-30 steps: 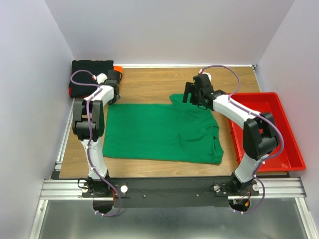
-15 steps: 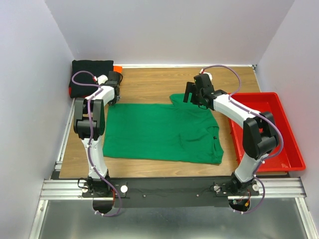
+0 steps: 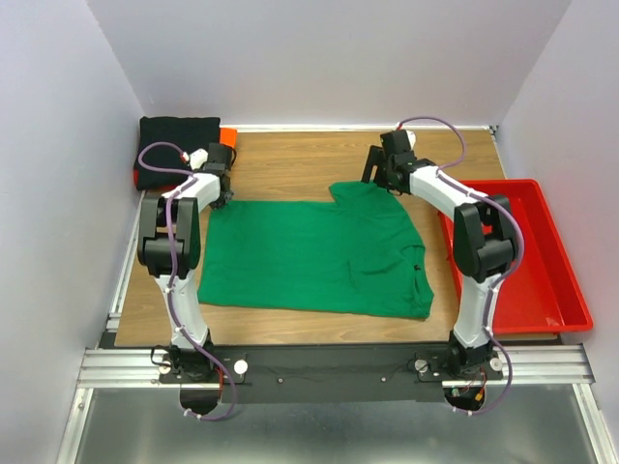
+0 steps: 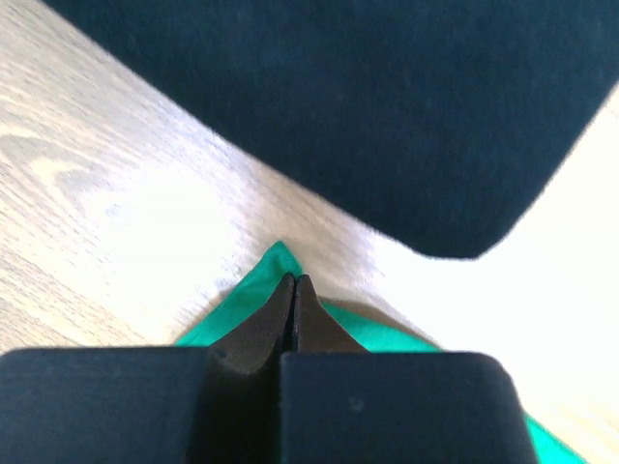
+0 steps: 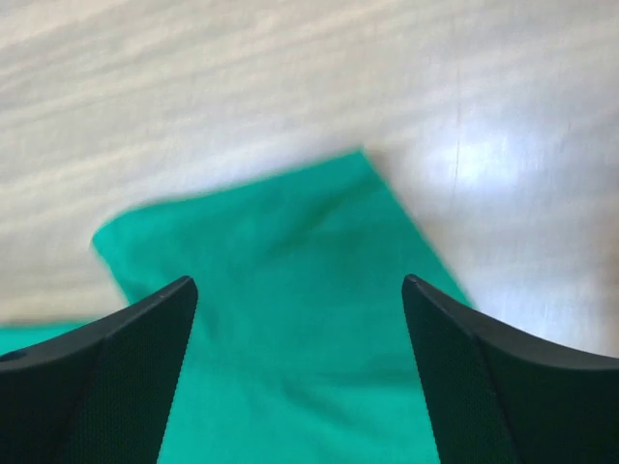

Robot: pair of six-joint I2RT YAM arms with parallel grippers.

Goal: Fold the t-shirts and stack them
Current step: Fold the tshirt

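The far sleeve's pointed corner (image 5: 358,172) lies below my right gripper's open fingers and slightly outward of them, so I should next move my right gripper down and outward and close on that corner.
The green t-shirt (image 3: 314,256) lies spread flat in the middle of the table. My left gripper (image 3: 224,196) is at its far left corner. In the left wrist view the jaws (image 4: 293,282) are pressed together on that green corner (image 4: 276,259). My right gripper (image 3: 375,179) is open and hovers over the far sleeve (image 5: 280,261), one finger (image 5: 145,338) on each side, holding nothing. The folded black t-shirt (image 3: 177,150) sits at the far left and also shows in the left wrist view (image 4: 338,106). An orange-red t-shirt (image 3: 228,135) peeks out from under it.
A red plastic tray (image 3: 546,280) stands along the right edge beside the right arm. Bare wooden tabletop (image 3: 290,159) runs behind the green shirt. White walls close in the left, back and right sides.
My right gripper has moved toward the back of the table, over the sleeve's far edge. My left wrist has stayed nearly in place at the shirt's corner. The shirt has not visibly moved.
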